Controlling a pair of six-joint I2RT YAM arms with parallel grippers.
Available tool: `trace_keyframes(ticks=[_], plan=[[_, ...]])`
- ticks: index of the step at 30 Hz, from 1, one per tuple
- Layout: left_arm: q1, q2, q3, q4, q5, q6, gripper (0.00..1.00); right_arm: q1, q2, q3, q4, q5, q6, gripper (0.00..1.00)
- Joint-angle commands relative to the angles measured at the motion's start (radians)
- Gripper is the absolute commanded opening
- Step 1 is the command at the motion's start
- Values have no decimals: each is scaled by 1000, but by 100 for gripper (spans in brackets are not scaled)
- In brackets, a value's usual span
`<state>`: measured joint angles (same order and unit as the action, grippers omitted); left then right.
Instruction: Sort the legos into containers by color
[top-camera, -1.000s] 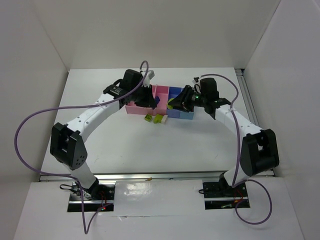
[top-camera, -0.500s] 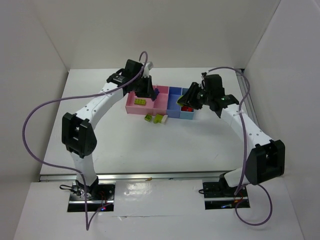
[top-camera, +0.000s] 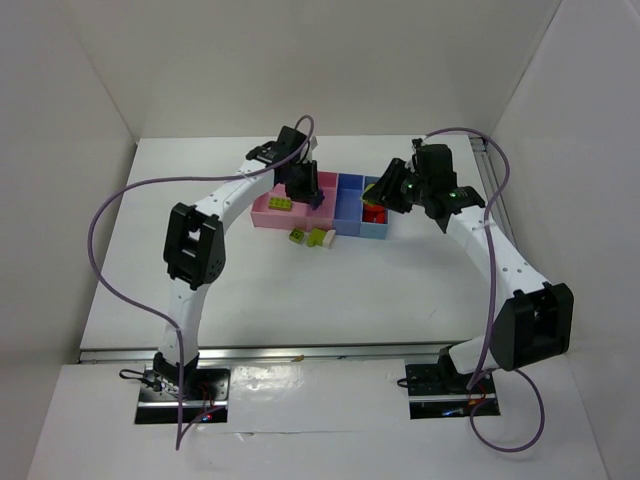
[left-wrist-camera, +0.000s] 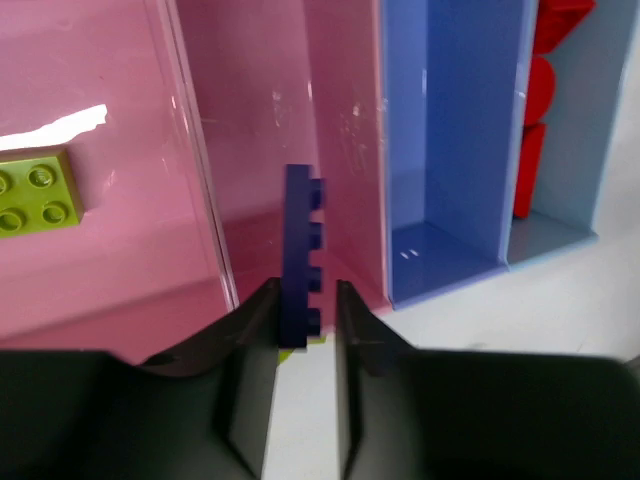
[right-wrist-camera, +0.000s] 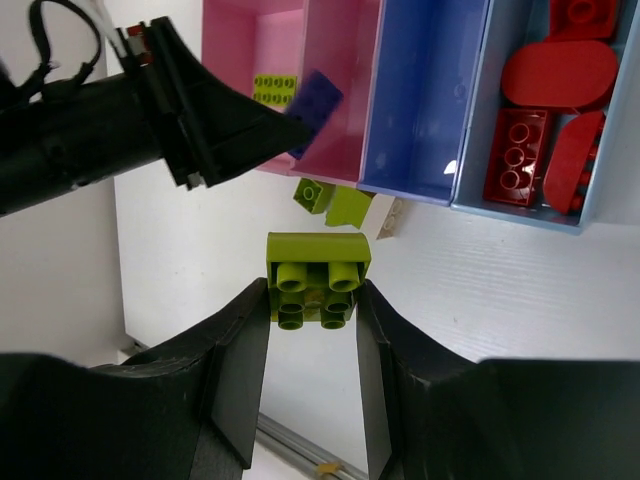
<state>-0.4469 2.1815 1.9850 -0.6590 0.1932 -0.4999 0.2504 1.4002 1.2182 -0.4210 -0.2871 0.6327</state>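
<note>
The right gripper moves across above the wide pink bin next and releases, since that bin, holding a yellow-green lego, lies to its left in the top view.
The containers are a joined row: a wide pink bin, a narrow pink bin, a blue bin and a light-blue bin holding several red legos. My left gripper is opening around a dark blue lego, on edge over the narrow pink bin's near wall. My right gripper is shut on a yellow-green lego, above the blue and light-blue bins. One yellow-green lego lies in the wide pink bin.
Two loose yellow-green legos and a whitish one lie on the white table just in front of the bins. The left arm reaches across above the wide pink bin. White walls enclose the table.
The left arm has swung right, carrying the dark blue lego from the wide pink bin towards the narrow pink one. The right gripper has drawn back and right with its yellow-green lego.
</note>
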Motion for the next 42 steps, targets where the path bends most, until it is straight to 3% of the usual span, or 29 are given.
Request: trace_keyframes(ticks=[1,5,8,13,21,26,29,32,35,38,42], plan=[[-1,37,74,-8,-15,-29,41,-14,-3,35,16,0,-18,6],[-1,47,94,-27,-29,-20,65,-14,6,47,16,12,-28,6],[-1,47,138,-56,-20,0,72,-14,51,80,16,2,-39,6],[10,-64,140,-129,-75,9,73,39,106,40,143,-49,-1,6],[128,-328,-118,-169,-132,9,73,170,451,383,122,-70,-82,6],[178,-503,-401,-163,-130,-9,72,225,672,620,87,-61,-103,8],[178,-569,-553,-139,-89,-9,73,250,747,729,74,-50,-114,14],[168,-591,-661,-94,-57,-29,78,262,842,850,36,-38,-125,36],[120,-600,-696,-54,-57,-29,83,273,892,935,-24,-38,-137,72],[71,-556,-707,2,-57,-5,87,273,870,952,-44,-11,-148,78],[10,-470,-643,29,-142,33,88,245,722,798,5,55,-159,78]])
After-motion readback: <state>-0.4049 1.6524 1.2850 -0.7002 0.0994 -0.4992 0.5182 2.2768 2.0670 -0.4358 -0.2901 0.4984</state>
